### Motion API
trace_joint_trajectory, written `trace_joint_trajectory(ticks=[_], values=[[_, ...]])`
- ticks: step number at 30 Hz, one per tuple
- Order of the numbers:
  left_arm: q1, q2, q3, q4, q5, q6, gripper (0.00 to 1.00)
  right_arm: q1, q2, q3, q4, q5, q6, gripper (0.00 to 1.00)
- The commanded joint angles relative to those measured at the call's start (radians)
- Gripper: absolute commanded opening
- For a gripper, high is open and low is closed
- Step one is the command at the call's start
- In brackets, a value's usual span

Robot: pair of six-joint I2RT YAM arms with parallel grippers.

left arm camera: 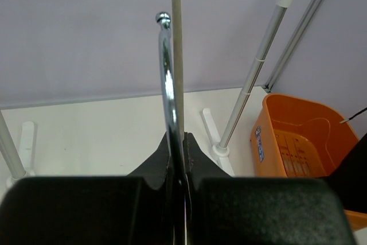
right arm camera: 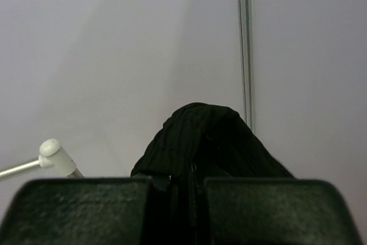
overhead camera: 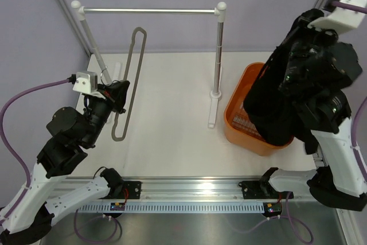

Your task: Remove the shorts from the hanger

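I should tilt my right gripper downward next and lower the shorts [overhead camera: 275, 104] into the orange basket [overhead camera: 238, 121] to let go of the fold there, because they already hang clear of the hanger.
The grey hanger [overhead camera: 131, 78] is a long thin loop held upright-slanted over the left of the table. My left gripper [overhead camera: 118, 97] is shut on it near its metal hook [left arm camera: 166, 78]; its grey rod [left arm camera: 177, 55] runs up past the jaws. The black shorts [overhead camera: 275, 104] are off the hanger and hang limp from my right gripper [overhead camera: 304, 44], raised high at the right, their lower part drooping into the orange basket [overhead camera: 238, 121]. In the right wrist view black ribbed fabric [right arm camera: 195, 136] bulges out of the shut jaws.
A silver clothes rail [overhead camera: 152, 10] with white joints spans the back; its right post [overhead camera: 218, 55] stands just left of the basket, its left post [overhead camera: 92, 41] slants behind my left arm. The basket also shows in the left wrist view [left arm camera: 298, 136].
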Motion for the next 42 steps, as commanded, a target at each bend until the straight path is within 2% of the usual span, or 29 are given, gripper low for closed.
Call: trace_joint_trajectory(ticks=[1,4,7,10,13,16,17,20,24,29,32,35,40,42], values=[[0.003,-0.011,-0.002,0.032,0.024,-0.006,0.00,-0.087,0.095,0.106,-0.240,-0.183,0.200,0.00],[0.003,-0.012,-0.005,0.026,0.018,-0.001,0.00,-0.145,0.167,0.187,-0.314,-0.247,0.259,0.00],[0.003,-0.014,-0.008,0.022,0.011,0.004,0.00,-0.185,0.214,0.233,-0.359,-0.244,0.289,0.00],[0.003,-0.014,-0.014,0.019,0.007,0.007,0.00,-0.242,0.234,0.254,-0.484,-0.245,0.421,0.00],[0.003,-0.014,-0.017,0.019,0.008,0.008,0.00,-0.346,0.196,0.162,-0.592,-0.299,0.585,0.00],[0.003,-0.008,-0.014,0.013,0.016,0.010,0.00,-0.444,0.084,-0.054,-0.586,-0.356,0.693,0.00],[0.003,-0.006,-0.011,-0.001,0.019,0.008,0.00,-0.469,0.017,-0.172,-0.572,-0.368,0.728,0.00],[0.003,0.015,0.013,-0.033,0.028,0.002,0.00,-0.474,-0.066,-0.344,-0.538,-0.394,0.760,0.00],[0.003,0.038,0.018,-0.053,0.036,0.001,0.00,-0.477,-0.068,-0.441,-0.557,-0.423,0.802,0.01],[0.003,0.064,0.036,-0.106,0.042,-0.015,0.00,-0.477,-0.082,-0.526,-0.548,-0.462,0.826,0.76],[0.004,0.108,0.076,-0.155,0.042,-0.024,0.00,-0.477,-0.099,-0.532,-0.542,-0.486,0.828,0.94],[0.003,0.165,0.143,-0.207,0.033,-0.035,0.00,-0.477,-0.120,-0.524,-0.545,-0.521,0.825,0.99],[0.007,0.313,0.293,-0.256,-0.005,-0.033,0.00,-0.477,-0.158,-0.529,-0.543,-0.609,0.813,1.00],[0.044,0.387,0.347,-0.270,0.016,-0.027,0.00,-0.477,-0.180,-0.540,-0.540,-0.642,0.808,0.99]])
